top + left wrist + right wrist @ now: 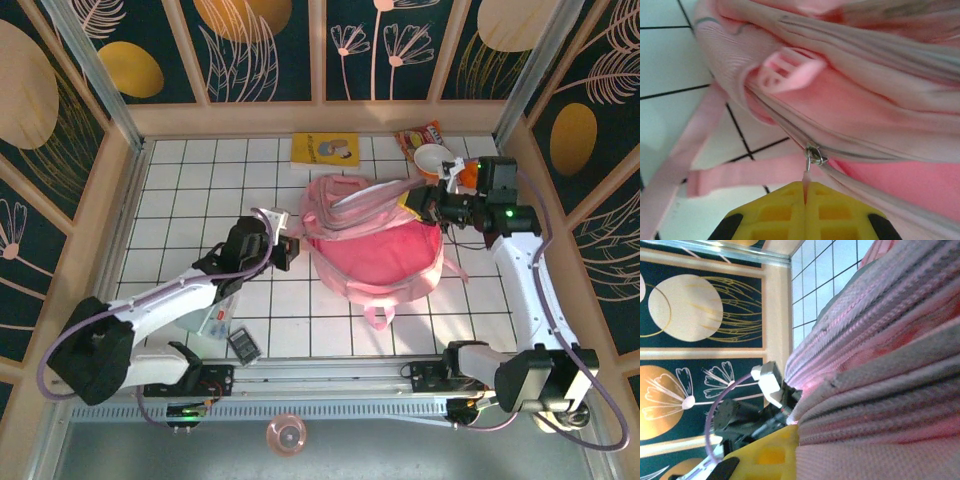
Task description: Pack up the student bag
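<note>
My left gripper should pull the zip pull (806, 177) outward along the still-shut zip end by the pink buckle (755, 92) and then let go, because that end of the zip is farther outward than my gripper.
The student bag (375, 250), a big soft pink backpack, lies on the white tiled table with its top flap raised. My left gripper (290, 250) is at the bag's left edge. In the left wrist view its yellow fingers (785, 212) are shut on the thin pink zip pull (806, 177), which hangs from the metal slider (813, 155). My right gripper (422, 205) is at the bag's upper right edge. In the right wrist view, one yellow finger (770, 452) presses against the bag's ribbed pink fabric (875, 390); the other finger is hidden behind it.
A yellow book (325, 150) lies at the back. A snack packet (420, 133) and a white bowl (432, 158) sit beside the right gripper. A calculator (243, 345) and a small flat item (215, 320) lie under the left arm. Pink straps (715, 175) trail over the tiles.
</note>
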Controlling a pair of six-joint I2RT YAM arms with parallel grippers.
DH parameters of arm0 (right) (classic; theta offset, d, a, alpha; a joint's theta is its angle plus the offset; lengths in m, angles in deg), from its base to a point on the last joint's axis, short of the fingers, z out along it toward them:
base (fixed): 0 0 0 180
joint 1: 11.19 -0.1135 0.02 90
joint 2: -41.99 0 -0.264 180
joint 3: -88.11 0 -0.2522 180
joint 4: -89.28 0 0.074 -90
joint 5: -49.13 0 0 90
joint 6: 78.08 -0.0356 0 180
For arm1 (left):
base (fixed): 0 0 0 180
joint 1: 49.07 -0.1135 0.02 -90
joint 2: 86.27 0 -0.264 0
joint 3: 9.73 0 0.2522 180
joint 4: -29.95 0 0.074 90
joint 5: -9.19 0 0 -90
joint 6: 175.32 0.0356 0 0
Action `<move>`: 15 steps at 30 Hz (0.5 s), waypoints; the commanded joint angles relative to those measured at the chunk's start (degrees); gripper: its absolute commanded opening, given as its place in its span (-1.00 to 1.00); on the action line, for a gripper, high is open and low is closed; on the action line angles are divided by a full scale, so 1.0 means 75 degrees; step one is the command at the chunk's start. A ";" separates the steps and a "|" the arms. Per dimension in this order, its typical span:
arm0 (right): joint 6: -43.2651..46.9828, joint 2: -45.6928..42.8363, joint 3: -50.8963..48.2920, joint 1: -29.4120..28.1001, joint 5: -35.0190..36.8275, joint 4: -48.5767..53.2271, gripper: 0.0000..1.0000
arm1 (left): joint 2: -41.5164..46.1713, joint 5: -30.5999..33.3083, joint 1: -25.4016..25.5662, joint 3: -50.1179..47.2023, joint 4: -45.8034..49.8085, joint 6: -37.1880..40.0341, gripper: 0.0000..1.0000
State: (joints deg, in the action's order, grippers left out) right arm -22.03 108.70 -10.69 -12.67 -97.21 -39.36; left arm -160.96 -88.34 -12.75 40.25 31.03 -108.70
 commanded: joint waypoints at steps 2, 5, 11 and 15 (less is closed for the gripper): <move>0.0366 -0.0149 0.0787 0.0145 -0.0867 -0.0026 -1.00 | -0.0815 0.0983 -0.0565 -0.0037 -0.0876 0.0263 -1.00; 0.0001 -0.0303 0.0618 0.0131 -0.0734 -0.0383 -1.00 | -0.1367 0.1026 -0.0740 0.0279 -0.1157 0.0310 -1.00; -0.1036 -0.0804 -0.0296 0.0099 -0.0256 -0.1545 -1.00 | -0.1523 0.0675 -0.0791 0.0758 -0.1117 0.0354 -0.73; -0.1396 -0.1056 -0.0723 -0.0087 0.0633 -0.1980 -1.00 | -0.1147 0.0307 -0.0793 0.0769 -0.0827 0.0494 -0.23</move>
State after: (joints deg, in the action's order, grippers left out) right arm -29.38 103.63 -15.28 -12.78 -96.03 -45.74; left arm -172.07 -86.06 -18.11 44.76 23.44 -106.30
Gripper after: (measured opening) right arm 0.070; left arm 0.343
